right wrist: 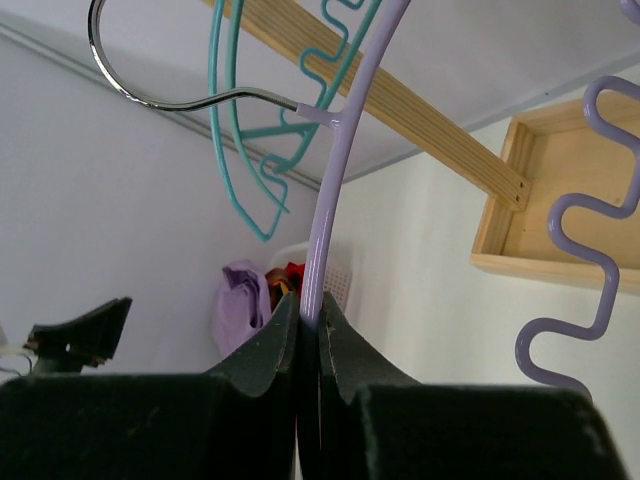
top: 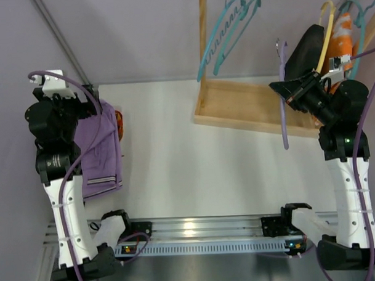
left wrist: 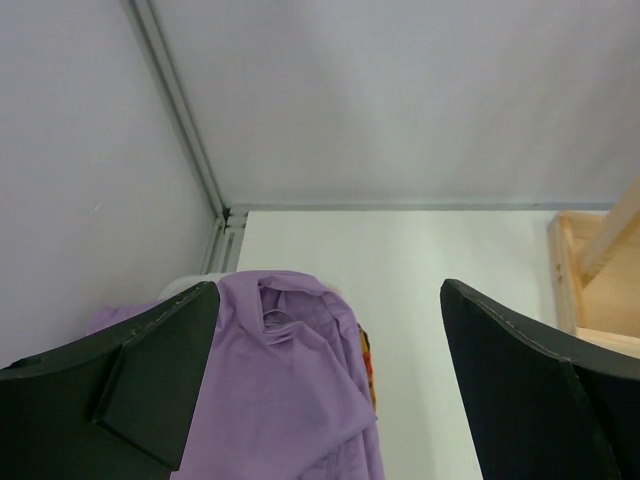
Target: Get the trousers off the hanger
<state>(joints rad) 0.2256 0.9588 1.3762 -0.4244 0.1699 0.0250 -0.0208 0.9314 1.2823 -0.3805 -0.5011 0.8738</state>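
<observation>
My right gripper holds the thin lavender hanger (top: 285, 121) and will next lift it outward to the rack's bar next to the teal hangers, because the lavender hanger's silver hook (right wrist: 150, 92) still hangs free.
The lavender trousers (top: 100, 150) lie draped over the basket at the far left, off the hanger, their white-striped end towards the near side. In the left wrist view they (left wrist: 285, 390) lie just below and between my fingers. My left gripper (top: 88, 107) (left wrist: 328, 300) is open and empty above them. My right gripper (top: 282, 88) (right wrist: 310, 312) is shut on the thin lavender hanger (top: 285, 121) (right wrist: 335, 150) and holds it bare in the air in front of the wooden rack. Its silver hook (right wrist: 150, 92) hangs free. The trousers also show far off in the right wrist view (right wrist: 238, 300).
A wooden rack (top: 248, 107) stands at the back right, with teal hangers (top: 227, 28) on its rail (right wrist: 400, 105), a yellow hanger (top: 324, 37), a black garment (top: 304, 50) and an orange patterned garment (top: 344, 30). A white basket (right wrist: 345, 280) holding orange cloth (top: 119, 124) sits under the trousers.
</observation>
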